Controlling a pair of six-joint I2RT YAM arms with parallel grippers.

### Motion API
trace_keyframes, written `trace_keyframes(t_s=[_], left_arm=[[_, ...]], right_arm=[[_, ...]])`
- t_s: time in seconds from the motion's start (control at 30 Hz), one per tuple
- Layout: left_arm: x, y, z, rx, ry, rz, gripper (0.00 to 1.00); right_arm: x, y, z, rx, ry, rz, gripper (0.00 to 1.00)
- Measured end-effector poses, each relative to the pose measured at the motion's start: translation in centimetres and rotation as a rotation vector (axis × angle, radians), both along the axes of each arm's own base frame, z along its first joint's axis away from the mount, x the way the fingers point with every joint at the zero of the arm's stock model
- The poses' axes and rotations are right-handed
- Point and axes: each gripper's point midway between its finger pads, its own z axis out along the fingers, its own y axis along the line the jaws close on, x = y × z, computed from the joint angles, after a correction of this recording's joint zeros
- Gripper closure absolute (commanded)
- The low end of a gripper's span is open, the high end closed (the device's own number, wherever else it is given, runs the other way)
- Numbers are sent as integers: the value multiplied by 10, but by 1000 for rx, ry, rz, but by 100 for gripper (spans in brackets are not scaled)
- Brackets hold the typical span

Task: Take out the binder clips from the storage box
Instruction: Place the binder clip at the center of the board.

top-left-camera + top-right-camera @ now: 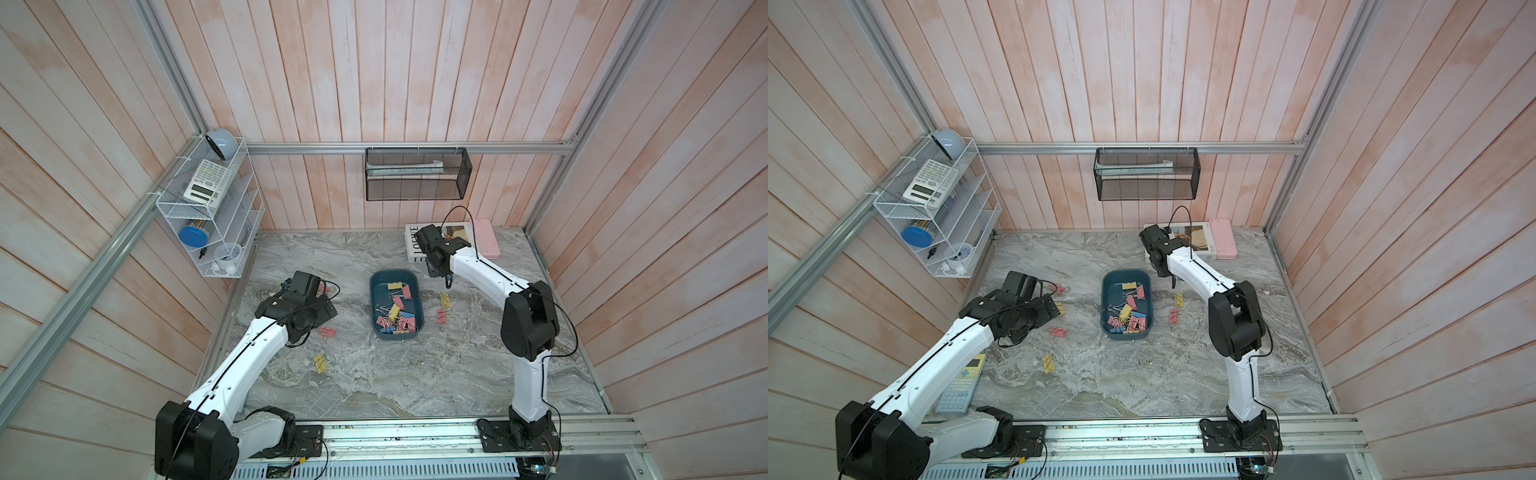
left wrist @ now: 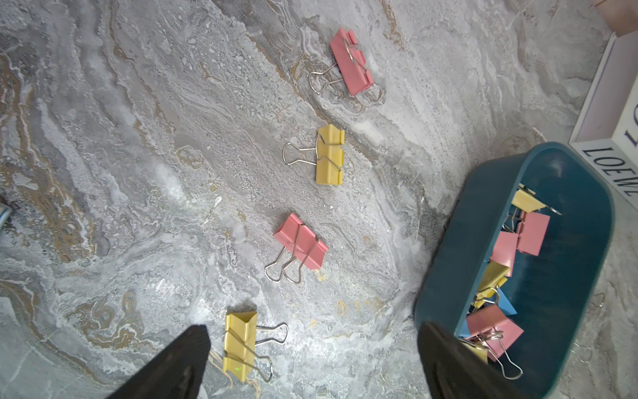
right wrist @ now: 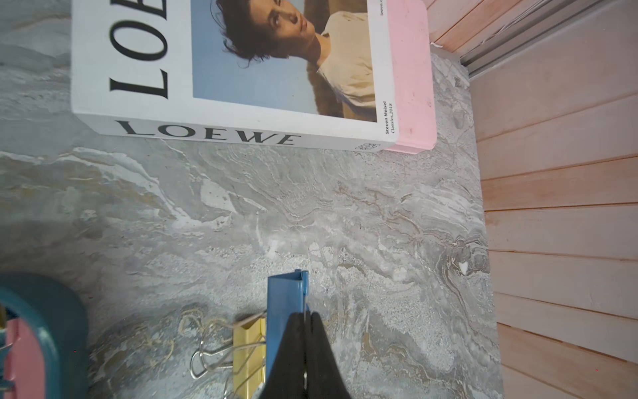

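Observation:
The bare marble is below my right gripper, just past the far end of the yellow clip, so my right gripper should lower the blue binder clip there next and let it go.
The teal storage box (image 1: 379, 309) (image 1: 1107, 309) sits mid-table with several pink, yellow and blue binder clips (image 1: 395, 318) piled in it. Several more binder clips (image 2: 330, 153) lie in a row on the marble left of the storage box (image 2: 483, 221), and two more (image 1: 444, 299) lie to its right. My left gripper (image 2: 310, 362) hovers open over the left row, with a yellow clip (image 2: 240, 345) near one finger. My right gripper (image 3: 305, 321) (image 1: 448, 280) hangs just right of the box, shut on a blue binder clip (image 3: 284, 297), above a yellow one (image 3: 248, 355).
A white LOEWE book (image 1: 415, 245) and a pink case (image 1: 484, 239) lie at the back right. On the walls hang a black mesh basket (image 1: 417, 174) and a white wire rack (image 1: 208, 208). A calculator (image 1: 961, 384) lies at the front left under my left arm.

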Motion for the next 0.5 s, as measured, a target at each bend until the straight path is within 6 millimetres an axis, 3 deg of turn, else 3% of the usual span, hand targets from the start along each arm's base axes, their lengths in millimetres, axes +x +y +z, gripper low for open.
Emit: trace_keyframes(t_s=[0.2,0.4,0.5], left_arm=[[-1,-5,0,-27,7,-14,0],[0,-11,1,-57,1,-29,0],[2,-14,3,-73,-4,-36,0]], right_arm=[[6,1,-44,-42,73,-3,100],[11,2,-57,-63,83,-2,100],[15,4,-57,-63,74,1,86]])
